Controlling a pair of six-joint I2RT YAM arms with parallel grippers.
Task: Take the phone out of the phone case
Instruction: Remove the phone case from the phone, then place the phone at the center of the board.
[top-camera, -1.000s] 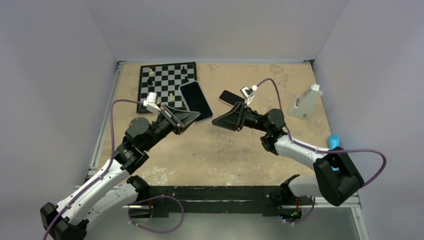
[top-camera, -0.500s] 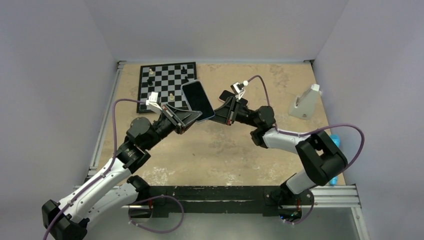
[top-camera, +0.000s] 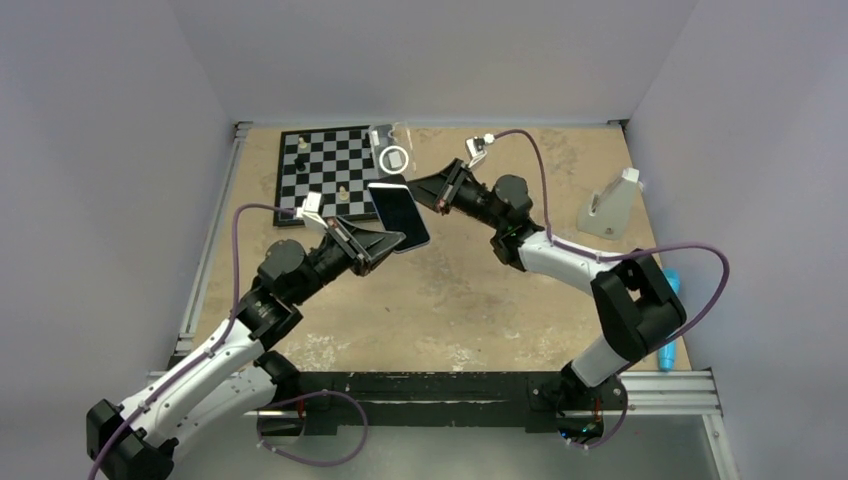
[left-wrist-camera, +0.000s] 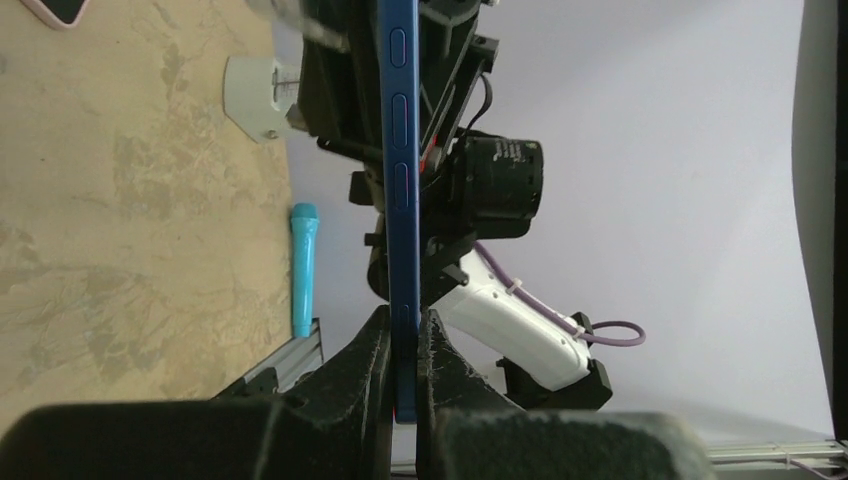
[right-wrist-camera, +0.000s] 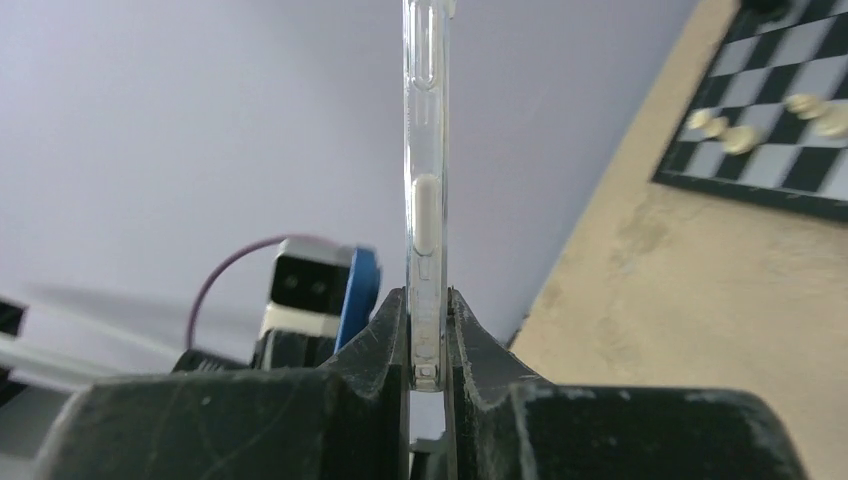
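My left gripper lowers to the left in the top view next to release the phone (top-camera: 400, 215). The tabletop by the chessboard's near edge lies below, that way.
The phone (top-camera: 400, 215) has a black screen and a blue rim. My left gripper (top-camera: 383, 240) is shut on its lower end and holds it above the table. In the left wrist view the phone's blue edge (left-wrist-camera: 398, 200) rises from the left gripper (left-wrist-camera: 403, 340). The phone case (top-camera: 393, 150), transparent with a white ring, is apart from the phone, just beyond its far end. My right gripper (top-camera: 424, 186) is shut on the case's edge. In the right wrist view the clear case (right-wrist-camera: 425, 200) stands edge-on in the right gripper (right-wrist-camera: 427, 310).
A chessboard (top-camera: 320, 170) with several pieces lies at the far left, under the case. A pink-rimmed phone (left-wrist-camera: 55, 8) lies on the table. A white stand (top-camera: 610, 210) sits at the far right and a blue toy microphone (top-camera: 668, 285) at the right edge.
My right gripper reached left to the held phone, closed on the case and drew it off toward the far side. The case now hangs free of the phone. The left gripper lowered slightly.
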